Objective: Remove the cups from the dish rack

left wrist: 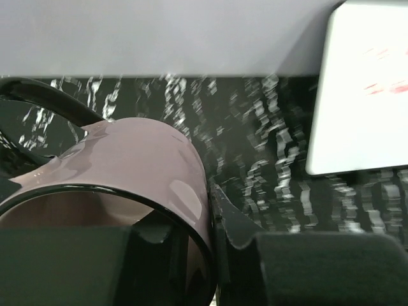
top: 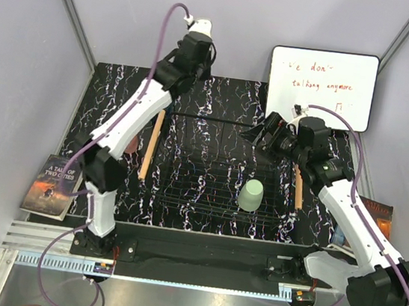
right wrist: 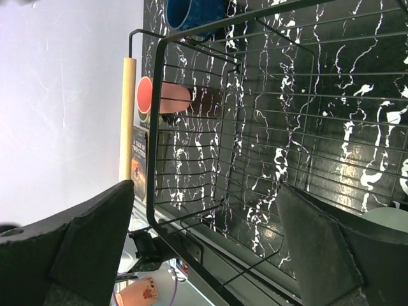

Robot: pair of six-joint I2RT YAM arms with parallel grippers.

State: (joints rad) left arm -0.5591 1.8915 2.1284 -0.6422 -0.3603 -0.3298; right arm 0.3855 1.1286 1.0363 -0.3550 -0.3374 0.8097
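The mauve cup comes down from my left gripper onto the tabletop beyond the rack's back bar next for release, since that clear part lies below the gripper.
My left gripper (top: pixel 195 50) is at the far back of the table, behind the dish rack (top: pixel 184 195). In the left wrist view it (left wrist: pixel 213 248) is shut on the rim of the mauve cup (left wrist: pixel 140 159), one finger inside and one outside. My right gripper (top: pixel 261 136) hangs open and empty over the rack's back right part. The mint green cup (top: pixel 251 195) stands upside down in the rack, and its edge shows by my right finger (right wrist: pixel 390 220). The pink cup (right wrist: pixel 164 97) stands upright outside the rack's left wooden bar (right wrist: pixel 127 115). The dark blue cup (right wrist: pixel 191 13) sits beyond the rack. The beige cup is mostly hidden behind the pink cup in the right wrist view.
A whiteboard (top: pixel 321 85) with red writing leans at the back right and also shows in the left wrist view (left wrist: pixel 363 89). A book (top: pixel 53 186) lies off the table's left edge and another (top: pixel 374 213) on the right. Grey walls close in the back and sides.
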